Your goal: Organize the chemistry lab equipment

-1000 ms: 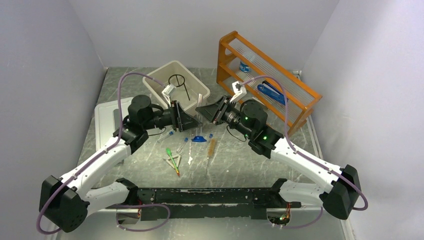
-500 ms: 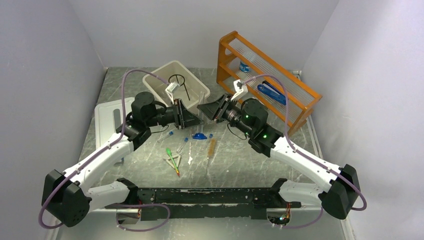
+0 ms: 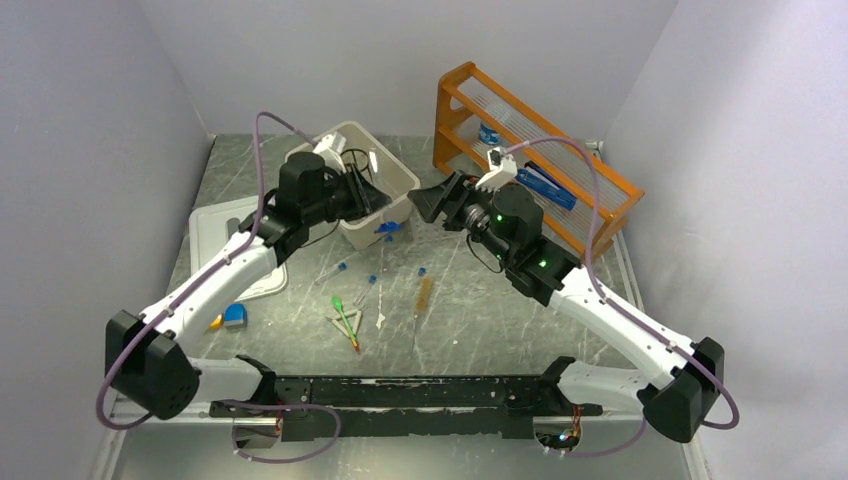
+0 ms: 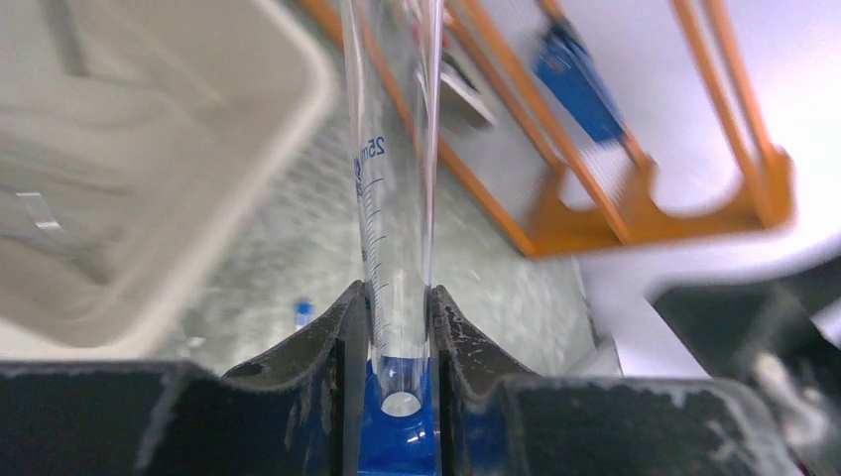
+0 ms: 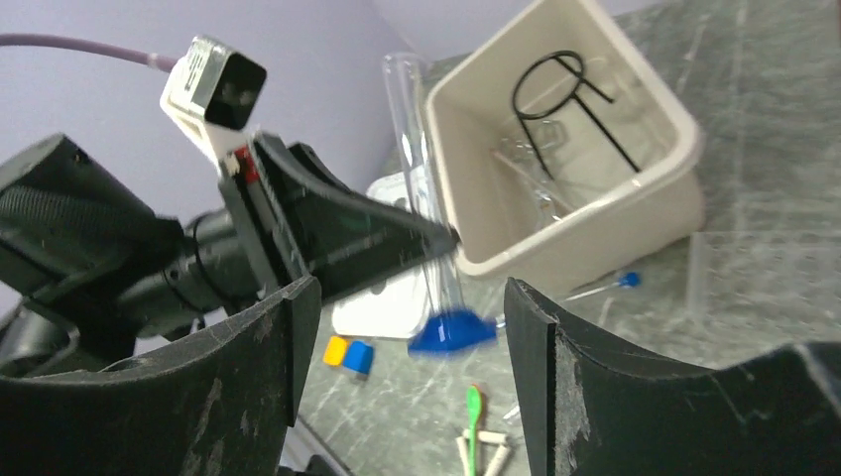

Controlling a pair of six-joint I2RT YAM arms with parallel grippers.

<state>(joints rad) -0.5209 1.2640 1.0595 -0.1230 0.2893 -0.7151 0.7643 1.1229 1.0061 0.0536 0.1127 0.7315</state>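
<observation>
The robot's left gripper will move the cylinder (image 5: 421,188) down and to the left in the top view, toward the open bottom of the bin beside the ring stand.
My left gripper (image 3: 378,203) is shut on a clear graduated cylinder with a blue base (image 3: 388,229) and holds it off the table beside the beige bin (image 3: 318,166). In the left wrist view the fingers (image 4: 347,327) clamp the tube (image 4: 392,178) just above its base. My right gripper (image 3: 428,200) is open and empty, facing the cylinder (image 5: 421,188) from the right. A black wire ring stand (image 3: 355,160) lies in the bin (image 5: 635,203). A green spoon, a brush (image 3: 423,296) and blue-capped tubes (image 3: 340,268) lie on the table.
The orange wooden shelf rack (image 3: 600,190) stands at the back right, close behind my right arm. A white lid (image 3: 212,228) lies at the left under my left arm. Small orange and blue blocks (image 3: 230,317) sit near its front edge.
My left gripper has taken the cylinder from my right gripper and carried it back and left to the bin's side. My right gripper has opened and drawn back a little.
</observation>
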